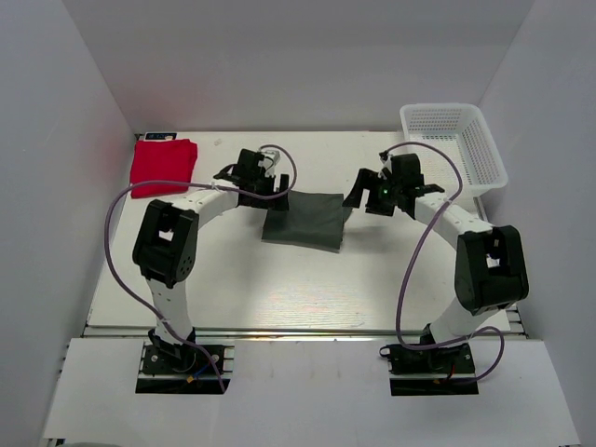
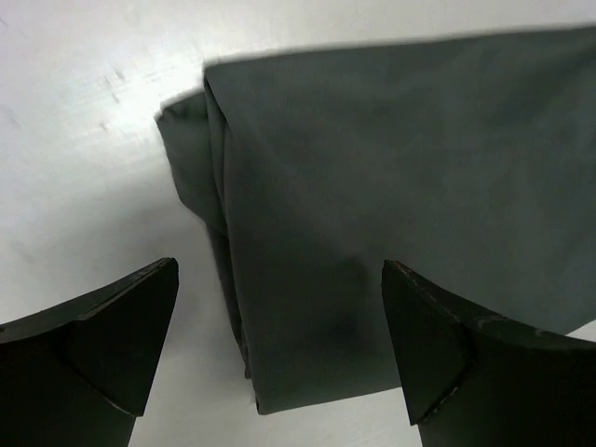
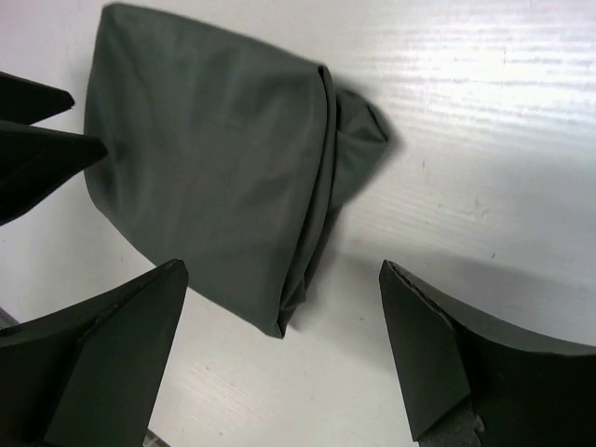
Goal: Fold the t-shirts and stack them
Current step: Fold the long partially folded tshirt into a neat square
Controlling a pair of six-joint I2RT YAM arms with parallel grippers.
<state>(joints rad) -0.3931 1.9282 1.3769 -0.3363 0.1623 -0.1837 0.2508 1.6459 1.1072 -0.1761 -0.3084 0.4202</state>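
Observation:
The grey shirt's side edge nearer the red t-shirt (image 1: 163,166) lies below, between my left gripper's open fingers, so the gripper moves down astride it and closes next.
The dark grey-green t-shirt (image 1: 305,222) lies folded into a small rectangle on the middle of the table. It shows in the left wrist view (image 2: 391,186) and the right wrist view (image 3: 205,168). The red t-shirt (image 1: 163,166) lies folded at the back left corner. My left gripper (image 1: 278,192) is open and empty over the grey shirt's back left corner (image 2: 279,279). My right gripper (image 1: 355,197) is open and empty just beside the shirt's back right corner (image 3: 282,275). No neck label shows.
A white mesh basket (image 1: 456,144) stands at the back right, behind the right arm. White walls close in the table at the back and sides. The left gripper's fingers (image 3: 37,140) show at the left edge of the right wrist view.

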